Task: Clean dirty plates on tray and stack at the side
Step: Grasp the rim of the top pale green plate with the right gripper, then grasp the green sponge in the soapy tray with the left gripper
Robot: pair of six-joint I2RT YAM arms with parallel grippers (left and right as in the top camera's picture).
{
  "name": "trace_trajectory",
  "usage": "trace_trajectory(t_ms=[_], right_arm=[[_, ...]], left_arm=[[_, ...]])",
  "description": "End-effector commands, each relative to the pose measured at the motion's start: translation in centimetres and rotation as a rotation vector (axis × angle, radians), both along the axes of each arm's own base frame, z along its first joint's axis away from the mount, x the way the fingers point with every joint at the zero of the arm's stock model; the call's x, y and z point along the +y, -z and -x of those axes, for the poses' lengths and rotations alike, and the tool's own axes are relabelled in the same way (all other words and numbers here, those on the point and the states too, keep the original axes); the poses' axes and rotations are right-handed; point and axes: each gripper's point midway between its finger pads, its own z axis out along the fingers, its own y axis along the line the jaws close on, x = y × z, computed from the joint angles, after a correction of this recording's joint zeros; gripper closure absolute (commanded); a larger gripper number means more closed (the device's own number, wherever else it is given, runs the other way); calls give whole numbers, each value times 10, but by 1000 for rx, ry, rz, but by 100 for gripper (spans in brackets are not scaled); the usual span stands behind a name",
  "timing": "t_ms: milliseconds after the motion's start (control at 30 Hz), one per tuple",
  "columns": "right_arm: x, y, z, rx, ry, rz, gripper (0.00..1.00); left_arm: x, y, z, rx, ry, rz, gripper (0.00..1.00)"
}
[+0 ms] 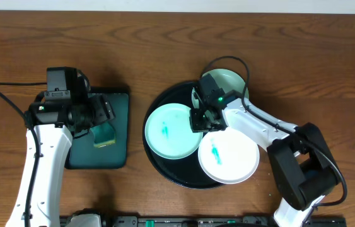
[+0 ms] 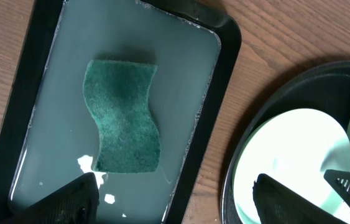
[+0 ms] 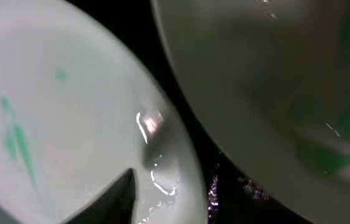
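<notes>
My left gripper will next move down onto the narrow middle of the green sponge, lying in the tray below its open fingers with both long sides clear.
The round black tray holds three plates. A mint-green plate with a teal smear lies at its left. A white plate with a teal streak lies at its front right. A second mint-green plate at the back is partly hidden by my right arm. My right gripper is low between the plates. In the right wrist view one finger lies just inside the white plate's rim, with the gripper apparently open across it. The mint plate is beyond. My left gripper is open and empty.
A rectangular dark green tray with shallow water holds a green sponge, under my left gripper. In the left wrist view the black tray's rim and a mint plate lie to the right. Brown wood tabletop surrounds both trays.
</notes>
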Motion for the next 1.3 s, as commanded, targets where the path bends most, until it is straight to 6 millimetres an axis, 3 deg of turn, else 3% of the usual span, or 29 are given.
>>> trace_trajectory(t_ms=[0, 100, 333, 400, 467, 567, 767, 1000, 1100, 1267], right_arm=[[-4, 8, 1, 9, 22, 12, 83], [-8, 10, 1, 9, 51, 30, 98], [-9, 11, 2, 14, 51, 34, 99], [-9, 11, 2, 15, 50, 33, 99], [-9, 11, 2, 15, 50, 34, 99], [-9, 11, 2, 15, 50, 34, 99], [-9, 11, 3, 19, 50, 36, 99], [-10, 11, 5, 24, 50, 39, 99], [-11, 11, 6, 28, 49, 42, 99], [-11, 12, 6, 30, 49, 43, 99]], left_arm=[[2, -8, -3, -21, -15, 0, 20], [2, -8, -4, -23, -15, -1, 20], [2, -8, -4, -24, -15, -1, 20], [4, -7, -3, -19, -17, -7, 36], [6, -2, -2, -6, -23, -19, 42], [16, 19, 1, 51, -45, -70, 42], [17, 68, 4, 204, -41, -67, 39], [17, 122, 4, 355, -34, -59, 52], [17, 133, 4, 377, -34, -57, 53], [18, 132, -4, 345, -36, -60, 55]])
